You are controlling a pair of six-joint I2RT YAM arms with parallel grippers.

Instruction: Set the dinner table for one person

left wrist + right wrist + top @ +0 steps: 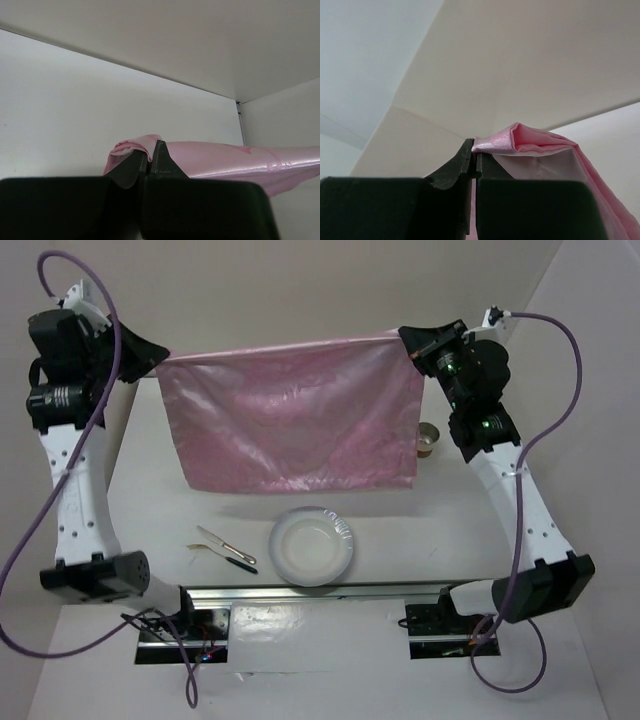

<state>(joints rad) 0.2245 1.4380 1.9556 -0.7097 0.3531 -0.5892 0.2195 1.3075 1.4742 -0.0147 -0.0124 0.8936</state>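
Observation:
I will lower my left gripper next and pull the hanging cloth's corner back. I will let it go on the bare tabletop beyond the cutlery, below the gripper and nearer my base.
A shiny pink cloth (290,420) hangs stretched in the air above the dinner table (150,510), held by its two upper corners. My left gripper (160,360) is shut on the cloth's left corner (135,145), which bunches over the closed jaws. My right gripper (408,340) is shut on the right corner (500,142), the fabric folding away to the right. In front of the cloth lie a white paper plate (312,545) and cutlery (225,546) with a dark handle.
A small brown cup (428,438) stands at the right, partly behind the cloth's edge and close to my right arm. White walls enclose the table at back and sides. A metal rail (320,592) runs along the front.

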